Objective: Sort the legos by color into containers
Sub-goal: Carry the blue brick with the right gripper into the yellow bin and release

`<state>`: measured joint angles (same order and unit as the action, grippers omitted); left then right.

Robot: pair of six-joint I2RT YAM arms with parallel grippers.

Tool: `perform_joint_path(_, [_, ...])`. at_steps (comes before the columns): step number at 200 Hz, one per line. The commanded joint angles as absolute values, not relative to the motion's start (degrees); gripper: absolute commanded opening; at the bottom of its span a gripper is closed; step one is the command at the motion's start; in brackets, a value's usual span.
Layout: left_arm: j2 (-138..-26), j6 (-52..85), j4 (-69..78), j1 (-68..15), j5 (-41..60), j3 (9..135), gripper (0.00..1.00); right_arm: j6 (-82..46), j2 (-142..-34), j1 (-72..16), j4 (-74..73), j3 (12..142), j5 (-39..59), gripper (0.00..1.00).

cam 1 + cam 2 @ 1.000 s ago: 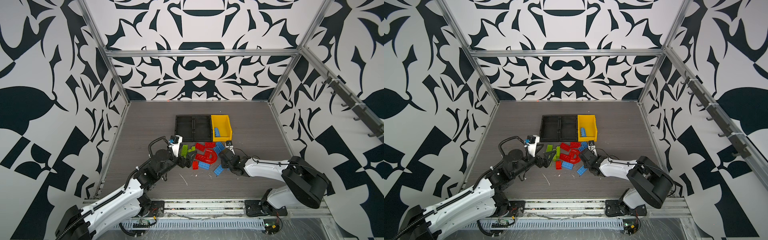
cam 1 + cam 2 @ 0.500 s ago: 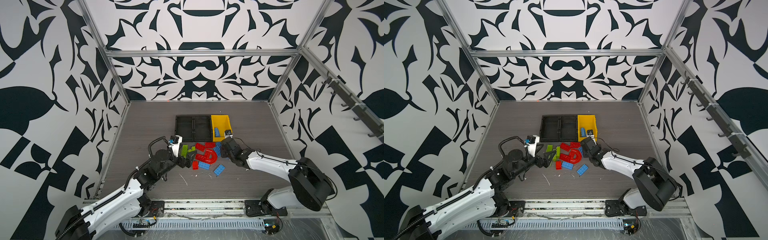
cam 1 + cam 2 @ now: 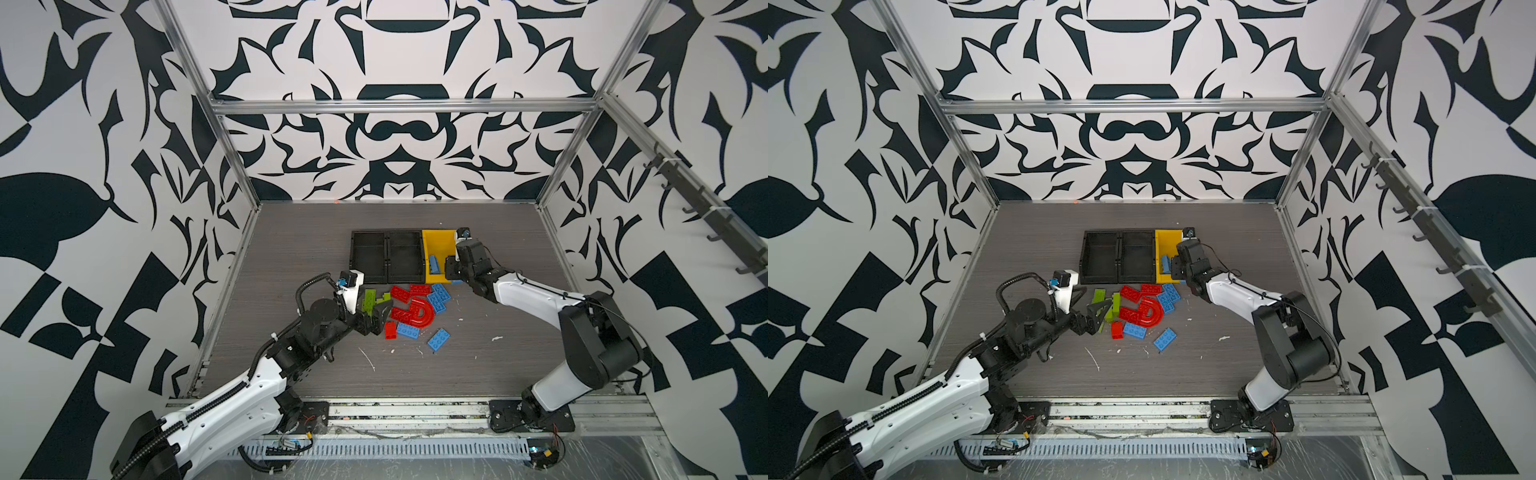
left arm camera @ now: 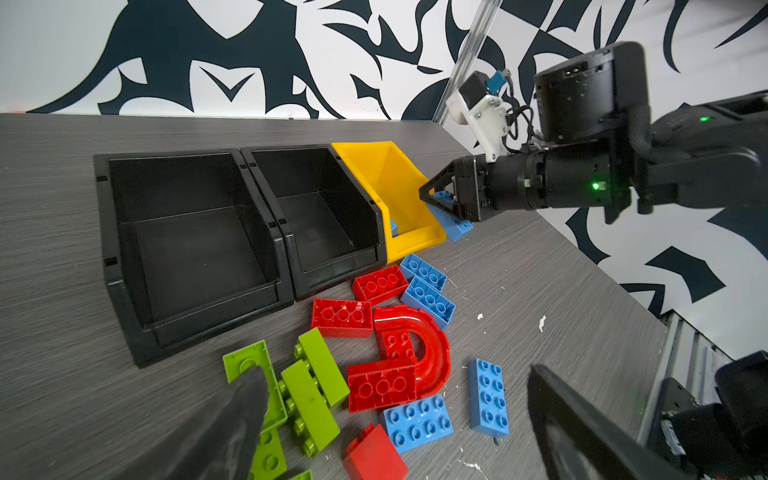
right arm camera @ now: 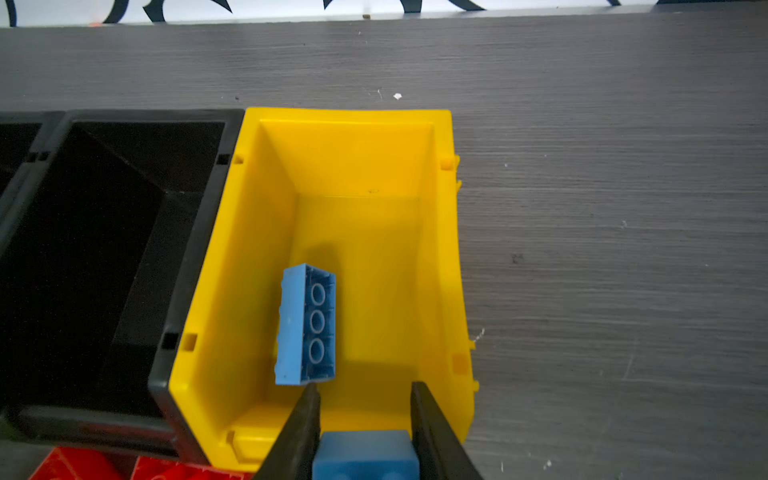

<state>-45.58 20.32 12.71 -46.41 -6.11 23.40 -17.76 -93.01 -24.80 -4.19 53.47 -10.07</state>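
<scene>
The robot's right gripper will next bring the light blue brick outward over the bare bottom of the yellow bin and let go of it there, since another blue brick is inside that bin.
My right gripper is shut on a light blue brick and hangs over the near lip of the yellow bin. In both top views it stands at that bin's front right corner. Another blue brick lies on its side inside the bin. My left gripper is open above the pile, one finger over the lime green bricks. The red arch, red bricks and blue bricks lie on the table. Both black bins hold nothing.
The three bins stand in a row behind the pile. Small white scraps dot the grey table in front. Patterned walls with metal posts close in the sides and back, and a rail runs along the front.
My right gripper has travelled from the pile's right side back to the yellow bin, carrying a blue brick. The left arm has stayed where it was, still open.
</scene>
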Motion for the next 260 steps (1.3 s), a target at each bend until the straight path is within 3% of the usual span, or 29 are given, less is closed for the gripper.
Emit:
perform_joint_path(1, [-45.1, 20.1, 12.9, -46.6, -6.2, 23.3, 1.0, -16.4, -95.9, -24.3, -6.0, 59.5, -7.1, 0.29])
perform_joint_path(104, [-42.6, 20.5, 12.8, -46.6, -7.6, 22.4, 1.0, -15.1, -108.6, -23.0, 0.1, 76.0, -5.0, 0.31])
perform_joint_path(142, [-41.3, 20.3, 12.2, -46.6, -7.4, 22.4, 1.0, -14.9, -108.7, -22.9, 2.0, 77.3, -4.9, 0.56])
perform_joint_path(160, [-41.4, 20.5, 12.5, -46.6, -7.0, 22.3, 1.0, -14.9, -107.5, -22.9, 3.1, 77.0, -3.7, 0.61])
perform_joint_path(210, [-43.6, 20.9, 12.6, -46.6, -5.5, 23.0, 1.0, -17.1, -95.2, -24.9, 1.1, 63.4, 3.2, 0.63])
perform_joint_path(260, [-43.3, 21.5, 12.8, -46.6, -5.4, 22.7, 1.0, -19.7, -80.7, -40.2, 3.4, 44.6, -7.7, 0.74])
